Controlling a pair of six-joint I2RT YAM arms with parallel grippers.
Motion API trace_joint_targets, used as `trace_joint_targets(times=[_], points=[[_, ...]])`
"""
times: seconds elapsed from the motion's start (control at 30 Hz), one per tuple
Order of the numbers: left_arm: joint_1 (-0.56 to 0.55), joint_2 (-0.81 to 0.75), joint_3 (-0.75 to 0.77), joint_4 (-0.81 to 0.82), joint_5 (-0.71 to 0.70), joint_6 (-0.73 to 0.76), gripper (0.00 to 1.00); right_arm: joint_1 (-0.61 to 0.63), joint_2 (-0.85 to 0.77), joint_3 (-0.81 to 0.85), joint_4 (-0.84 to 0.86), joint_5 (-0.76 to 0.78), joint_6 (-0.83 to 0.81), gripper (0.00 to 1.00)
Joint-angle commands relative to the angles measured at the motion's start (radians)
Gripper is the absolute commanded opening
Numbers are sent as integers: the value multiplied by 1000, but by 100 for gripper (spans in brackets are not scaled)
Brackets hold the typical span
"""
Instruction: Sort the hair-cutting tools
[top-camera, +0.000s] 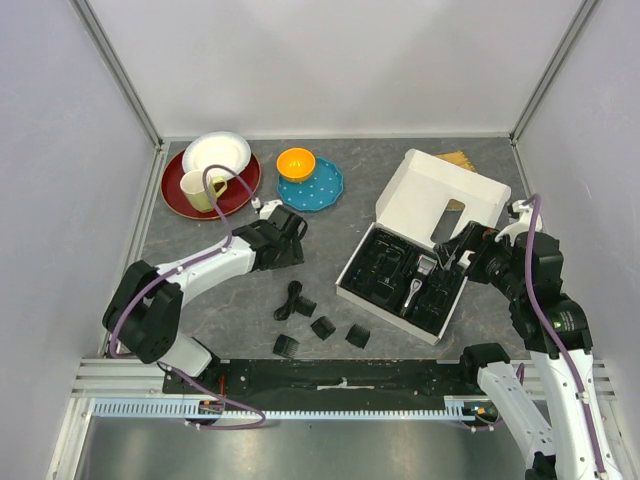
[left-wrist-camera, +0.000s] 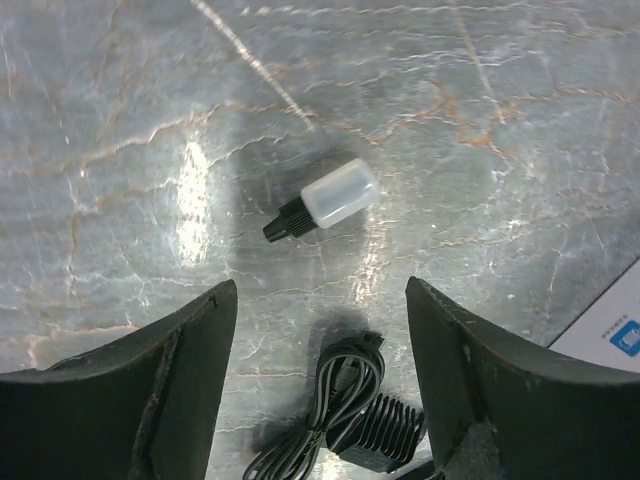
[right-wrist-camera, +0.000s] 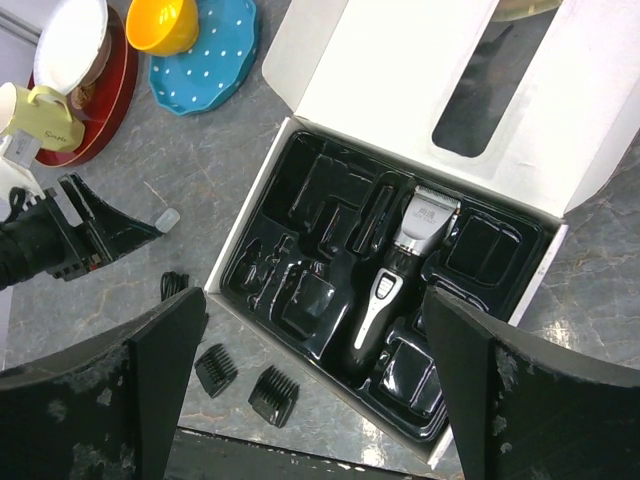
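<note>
Next, my open left gripper moves outward and down onto the translucent body of the small bottle (left-wrist-camera: 342, 193), because the bottle lies beyond and below the gripper's fingers.
The black-and-silver clipper (top-camera: 418, 283) lies in the black tray of the open white box (top-camera: 352, 287); it also shows in the right wrist view (right-wrist-camera: 390, 290). My right gripper (right-wrist-camera: 315, 296) hangs open and empty above that tray. Three black comb attachments (top-camera: 322, 327) lie loose near the table's front, two of them in the right wrist view (right-wrist-camera: 273, 391). The black cord (left-wrist-camera: 335, 400) lies coiled against another comb (left-wrist-camera: 385, 432). My left gripper (left-wrist-camera: 320, 290) is open and empty above the table, between the cord and a small translucent bottle with a black cap (left-wrist-camera: 325, 198). No short black cylinder shows.
At the back left stand a red plate (top-camera: 180, 200) with a pale mug (top-camera: 203, 188) and a white bowl (top-camera: 215, 152). Next to them is a blue dotted plate (top-camera: 322, 192) with an orange bowl (top-camera: 296, 163). The box lid (top-camera: 440, 195) is tilted back.
</note>
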Motion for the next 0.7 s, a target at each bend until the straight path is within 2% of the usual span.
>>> trace_joint_targets(times=[0.0, 0.37, 0.5, 0.67], points=[[26, -39, -33, 37, 19, -294, 75, 2, -4, -3, 57, -25, 17, 98], [50, 64, 24, -28, 11, -663, 76, 2, -13, -3, 55, -25, 20, 98], [50, 109, 27, -30, 17, -754, 76, 2, -8, 0, 54, -25, 17, 98], [50, 147, 44, -56, -56, -854, 77, 2, -14, -3, 55, -22, 20, 98]])
